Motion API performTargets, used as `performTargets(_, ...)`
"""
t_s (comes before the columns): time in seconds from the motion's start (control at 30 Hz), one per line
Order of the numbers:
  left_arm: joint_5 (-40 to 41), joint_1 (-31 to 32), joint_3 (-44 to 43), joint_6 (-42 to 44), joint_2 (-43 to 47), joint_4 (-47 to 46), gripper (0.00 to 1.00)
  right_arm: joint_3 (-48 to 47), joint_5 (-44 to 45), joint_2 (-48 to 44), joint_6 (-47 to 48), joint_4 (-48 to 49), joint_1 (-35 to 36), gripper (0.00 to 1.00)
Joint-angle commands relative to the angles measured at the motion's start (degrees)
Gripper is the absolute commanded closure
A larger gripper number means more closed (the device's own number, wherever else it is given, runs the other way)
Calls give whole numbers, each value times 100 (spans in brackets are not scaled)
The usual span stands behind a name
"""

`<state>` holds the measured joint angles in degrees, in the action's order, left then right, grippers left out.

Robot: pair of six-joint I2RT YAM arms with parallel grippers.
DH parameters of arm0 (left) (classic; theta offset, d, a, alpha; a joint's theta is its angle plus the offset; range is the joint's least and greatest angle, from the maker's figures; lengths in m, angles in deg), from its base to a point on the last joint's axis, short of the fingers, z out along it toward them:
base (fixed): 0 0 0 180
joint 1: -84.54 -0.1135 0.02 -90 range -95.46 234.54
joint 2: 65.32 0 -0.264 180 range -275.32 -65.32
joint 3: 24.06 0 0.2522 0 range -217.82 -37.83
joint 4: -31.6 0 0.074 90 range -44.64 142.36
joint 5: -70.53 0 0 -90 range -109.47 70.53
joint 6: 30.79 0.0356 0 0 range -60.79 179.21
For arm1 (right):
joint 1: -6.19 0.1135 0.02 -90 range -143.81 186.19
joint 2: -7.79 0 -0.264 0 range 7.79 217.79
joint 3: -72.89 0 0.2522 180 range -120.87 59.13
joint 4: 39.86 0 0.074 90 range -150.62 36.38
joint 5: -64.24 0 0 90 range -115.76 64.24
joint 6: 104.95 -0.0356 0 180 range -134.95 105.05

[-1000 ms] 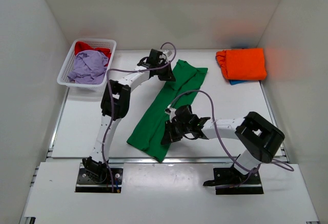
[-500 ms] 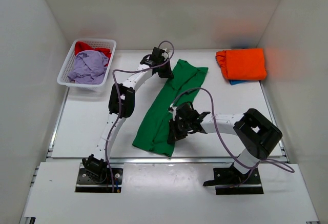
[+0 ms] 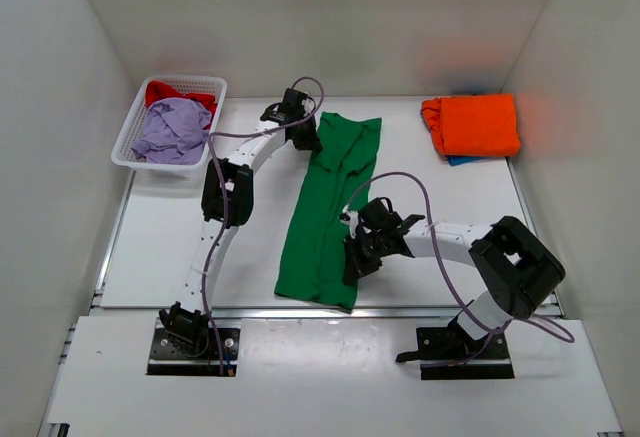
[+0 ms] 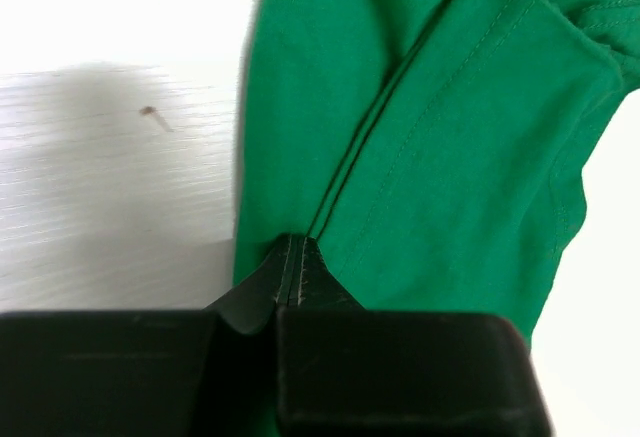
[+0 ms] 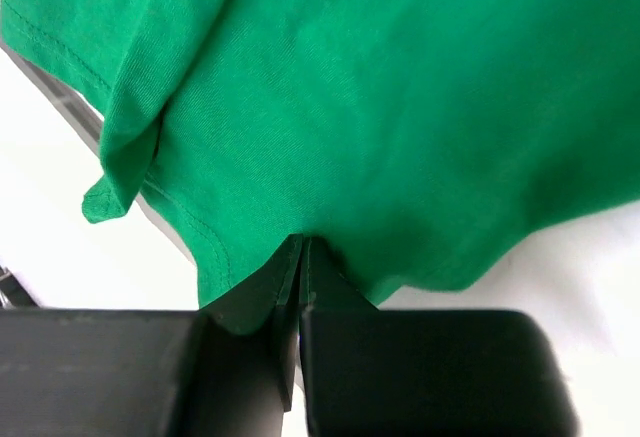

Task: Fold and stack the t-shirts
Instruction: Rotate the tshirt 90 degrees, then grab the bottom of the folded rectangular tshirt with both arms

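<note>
My left gripper takes the green t-shirt's far end toward the basket next, then releases it, since the green t-shirt slants toward the orange t-shirt (image 3: 472, 124).
The bright green t-shirt (image 3: 325, 212) lies as a long folded strip down the middle of the table, from the far centre to the near edge. My left gripper (image 3: 306, 134) is shut on its far end; in the left wrist view the green cloth (image 4: 440, 127) is pinched in the closed jaws. My right gripper (image 3: 358, 262) is shut on its near right edge; the right wrist view shows the cloth (image 5: 380, 107) clamped in the jaws. The orange t-shirt (image 3: 472, 124) lies folded at the far right on a blue one (image 3: 458, 160). The lavender t-shirt (image 3: 172, 129) and red one (image 3: 165, 91) lie in the basket.
A white mesh basket (image 3: 134, 129) stands at the far left. White walls enclose the table on three sides. Both arms' cables loop above the green shirt.
Both grippers moved the green shirt: its near end swung rightwards and its far end leftwards, so the strip now runs nearly straight instead of slanting. The right gripper shifted right and nearer.
</note>
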<state>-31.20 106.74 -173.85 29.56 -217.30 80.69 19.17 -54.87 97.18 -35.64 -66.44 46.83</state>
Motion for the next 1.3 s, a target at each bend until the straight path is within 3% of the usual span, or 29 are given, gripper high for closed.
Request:
performTargets(0.0,382,-215,22,126,19,589,100,287,247,-122,399,-739,-187,100)
performTargets(0.27,549,-470,1016,21,520,123,100,322,63,-70,812,-959,-505,100)
performTargets(0.5,162,-620,623,90,362,290,100,305,-262,0,838,-617,-566,99)
performTargets(0.67,-223,-620,-63,73,432,624,100,-282,-227,44,996,-924,-558,100)
performTargets(0.7,-477,-637,-90,12,528,589,94,-432,-193,-43,1031,-1063,-575,97)
performTargets(0.77,-986,-690,84,-76,844,441,68,-590,-305,-271,971,-1187,-566,89)
performTargets(0.8,-1294,-716,189,-137,967,326,66,-678,-402,-394,935,-1197,-592,85)
performTargets(0.87,-1603,-717,1029,-129,1668,150,63,-784,-596,-762,603,-1065,-610,68)
performTargets(0.9,-1709,-708,1408,-33,1915,-42,64,-802,-579,-965,531,-1056,-558,65)
performTargets(1.0,-1711,-655,4556,-172,4038,-1156,61,-576,-62,-1501,-205,-968,-488,54)
performTargets(1.17,-824,-225,7698,-67,6413,-1669,60,654,220,-2547,-1093,-644,-680,45)
performTargets(1.27,-542,171,9220,-286,7478,-2029,55,1279,440,-3013,-1411,-547,-707,30)
